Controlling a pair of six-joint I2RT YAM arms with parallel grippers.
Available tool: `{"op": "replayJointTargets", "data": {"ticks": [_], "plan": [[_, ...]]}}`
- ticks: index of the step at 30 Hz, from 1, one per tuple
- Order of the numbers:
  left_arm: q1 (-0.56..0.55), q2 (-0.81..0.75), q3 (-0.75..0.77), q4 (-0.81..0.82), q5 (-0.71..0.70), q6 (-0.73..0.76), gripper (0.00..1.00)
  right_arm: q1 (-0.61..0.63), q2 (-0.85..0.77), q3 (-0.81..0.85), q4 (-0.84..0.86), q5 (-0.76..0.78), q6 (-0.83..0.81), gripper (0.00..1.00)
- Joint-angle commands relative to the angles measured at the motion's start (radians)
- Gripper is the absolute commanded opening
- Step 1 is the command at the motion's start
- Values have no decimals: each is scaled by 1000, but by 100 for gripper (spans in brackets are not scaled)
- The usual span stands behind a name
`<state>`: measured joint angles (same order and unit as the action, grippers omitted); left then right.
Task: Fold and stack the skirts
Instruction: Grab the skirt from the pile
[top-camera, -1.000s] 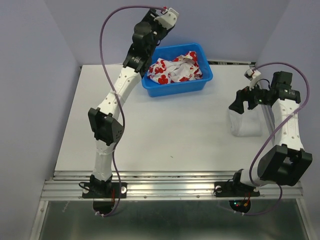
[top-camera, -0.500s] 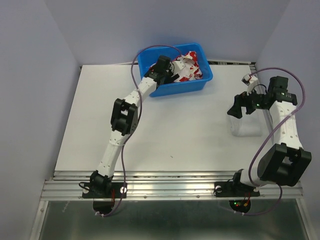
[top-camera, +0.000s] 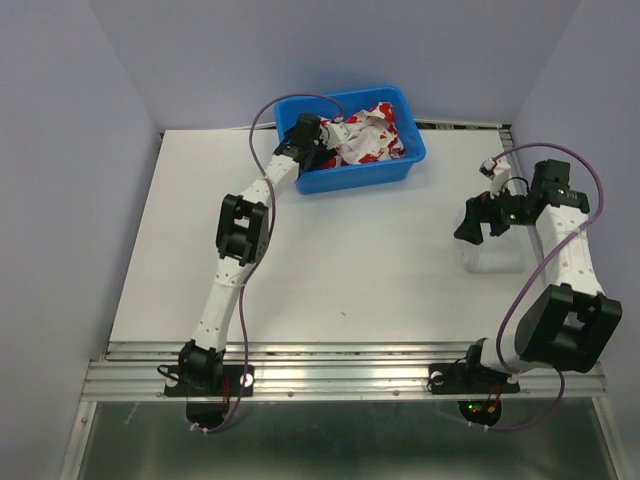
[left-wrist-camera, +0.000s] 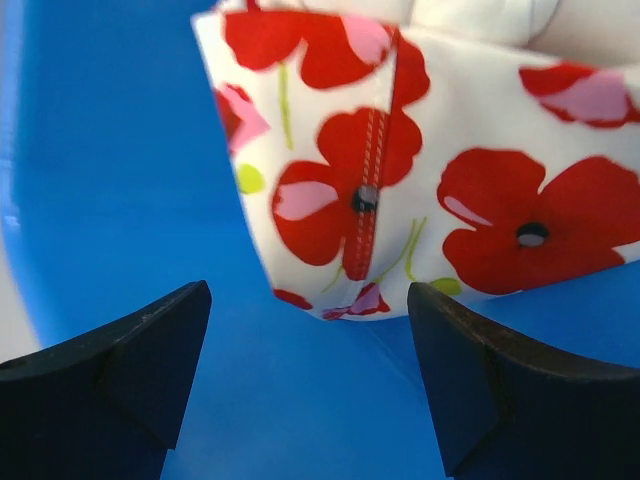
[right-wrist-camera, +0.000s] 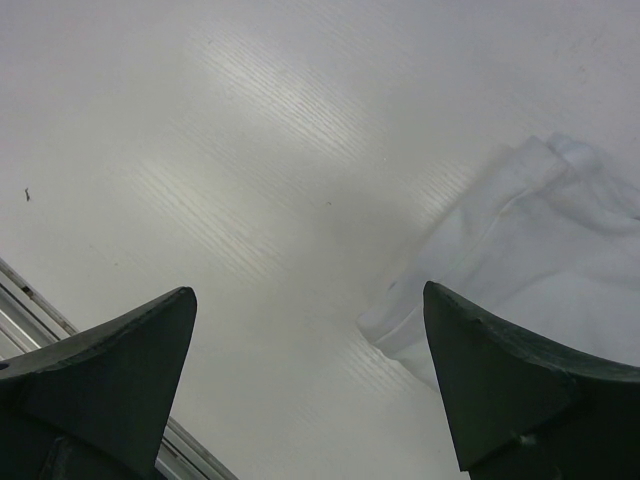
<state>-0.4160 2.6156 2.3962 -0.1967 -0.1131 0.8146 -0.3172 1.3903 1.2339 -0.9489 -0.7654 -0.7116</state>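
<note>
My left gripper will next lower onto the stitched corner of the flowered skirt, clear over the tub's blue bottom just beyond the gripper's open fingers.
The flowered skirt, white with red blotches, lies crumpled in the blue tub at the back of the table. My left gripper is open inside the tub's left end. In the left wrist view the skirt's edge hangs just beyond the gripper, over the tub's blue floor, and nothing is between the jaws. The plain white skirt lies folded on the table at the right. My right gripper is open and empty beside its left edge. In the right wrist view the white skirt lies to the right of the gripper.
The white table ends at a metal rail along the near edge, which also shows in the right wrist view. Purple-grey walls close in the back and both sides.
My left arm has come down from above the tub into it, then shifted to the tub's left end. My right gripper has moved slightly down and left by the white skirt.
</note>
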Motion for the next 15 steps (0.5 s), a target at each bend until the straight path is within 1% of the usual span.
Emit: {"op": "replayJointTargets", "data": {"ticks": [1, 3, 6, 8, 9, 11, 12, 15], "plan": [[5, 23, 46, 32, 64, 38, 92, 4, -1, -11, 29, 23, -14, 100], [3, 30, 47, 39, 105, 46, 93, 4, 4, -10, 29, 29, -12, 100], [2, 53, 58, 59, 107, 64, 90, 4, 10, -10, 36, 37, -5, 99], [2, 61, 64, 68, 109, 74, 74, 4, 15, -10, 39, 40, -2, 99], [3, 64, 64, 75, 109, 80, 62, 4, 16, -8, 38, 41, 0, 98], [3, 52, 48, 113, 108, 72, 13, 4, 16, -5, 38, 43, 0, 97], [3, 44, 37, 138, 107, 72, 0, 4, 15, -5, 39, 43, 0, 96], [5, 6, 34, 190, 75, 34, 0, 4, 10, -5, 35, 35, 3, 95]]}}
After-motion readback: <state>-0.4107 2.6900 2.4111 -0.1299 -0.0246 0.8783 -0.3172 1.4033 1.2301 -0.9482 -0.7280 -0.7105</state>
